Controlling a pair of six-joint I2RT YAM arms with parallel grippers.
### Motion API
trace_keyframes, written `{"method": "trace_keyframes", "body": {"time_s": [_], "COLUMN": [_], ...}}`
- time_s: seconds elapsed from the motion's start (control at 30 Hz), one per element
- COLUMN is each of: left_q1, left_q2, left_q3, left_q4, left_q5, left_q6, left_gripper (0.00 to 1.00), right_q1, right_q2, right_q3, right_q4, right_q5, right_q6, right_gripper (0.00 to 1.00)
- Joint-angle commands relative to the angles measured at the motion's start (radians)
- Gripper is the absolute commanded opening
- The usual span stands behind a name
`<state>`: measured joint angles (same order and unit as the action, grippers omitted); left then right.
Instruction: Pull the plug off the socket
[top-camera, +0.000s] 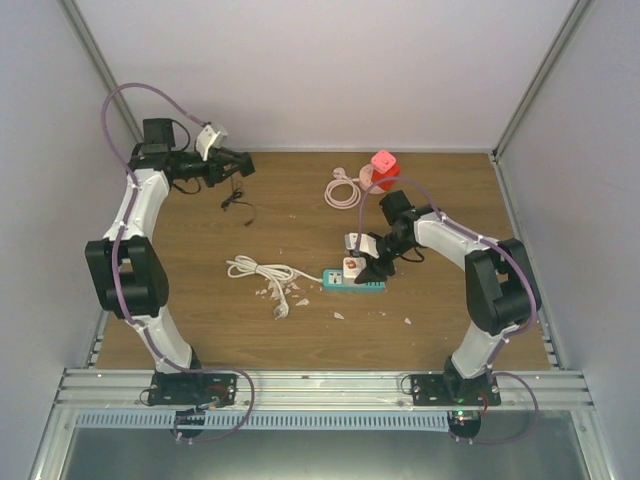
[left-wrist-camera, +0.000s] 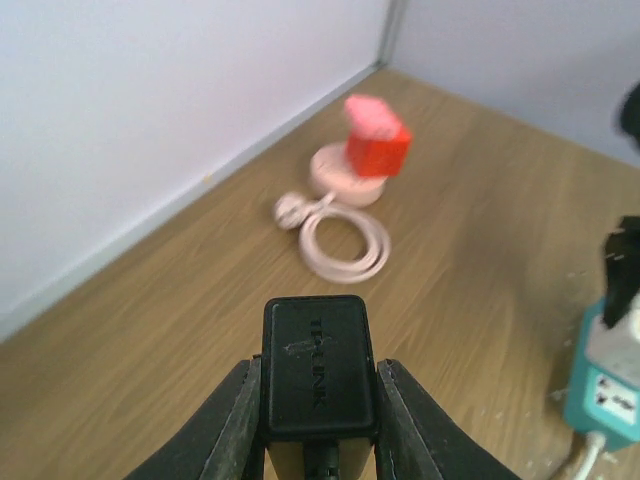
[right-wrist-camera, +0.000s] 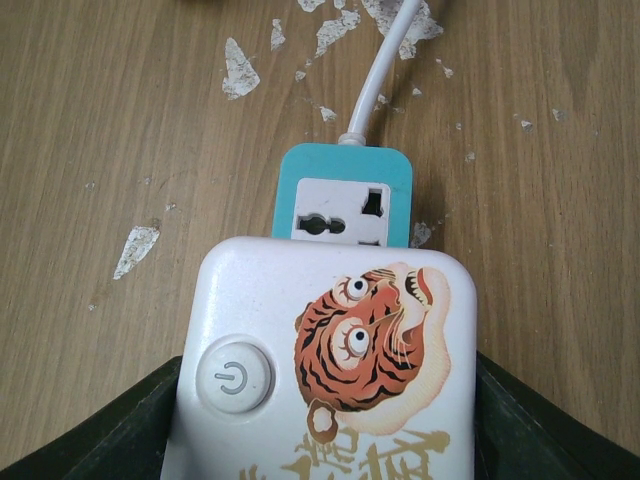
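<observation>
The raised black plug in my left gripper should next go down and to the left in the top view, and I should release it on the clear wood there.
A teal socket strip (top-camera: 343, 283) lies on the wooden table, right of centre. A white plug with a tiger print and a power button (right-wrist-camera: 325, 360) sits over the strip's (right-wrist-camera: 345, 195) near end, leaving one socket uncovered. My right gripper (right-wrist-camera: 325, 440) is shut on the white plug (top-camera: 352, 266), with a dark finger on each side. I cannot tell whether the plug is seated or lifted. My left gripper (left-wrist-camera: 318, 420) is shut on a black plug (left-wrist-camera: 318, 365), held in the air at the far left (top-camera: 238, 166), its thin black cable (top-camera: 236, 203) hanging down.
The strip's white cord (top-camera: 258, 270) lies coiled to its left among white flakes (right-wrist-camera: 238, 70). A pink cable coil (top-camera: 343, 190) and a red cube on a pink base (top-camera: 384, 165) sit at the back. White walls close in the back and both sides.
</observation>
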<state>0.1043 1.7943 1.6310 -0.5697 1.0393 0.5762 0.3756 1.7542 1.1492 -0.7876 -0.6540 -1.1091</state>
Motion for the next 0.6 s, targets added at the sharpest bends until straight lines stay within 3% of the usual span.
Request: {"method": "trace_keyframes", "body": {"time_s": [0.0, 0.23, 0.57], "left_q1": [0.080, 0.173, 0.227], "left_q2": [0.092, 0.286, 0.505], "left_q3": [0.077, 0.230, 0.372], "left_q4": [-0.099, -0.263, -0.352], "left_q5": [-0.088, -0.127, -0.175], "left_q6": [0.012, 0.048, 0.083], "left_gripper": [0.15, 0.15, 0.16], "right_q1": [0.011, 0.011, 0.011], "right_q2": [0.088, 0.090, 0.088], "right_q3": [-0.045, -0.040, -0.034], "right_q4": [0.003, -0.001, -0.020], "right_q5": [0.123, 0.118, 0.123], "right_q6": [0.010, 0.023, 0.038], "right_gripper": [0.48, 0.48, 0.48]}}
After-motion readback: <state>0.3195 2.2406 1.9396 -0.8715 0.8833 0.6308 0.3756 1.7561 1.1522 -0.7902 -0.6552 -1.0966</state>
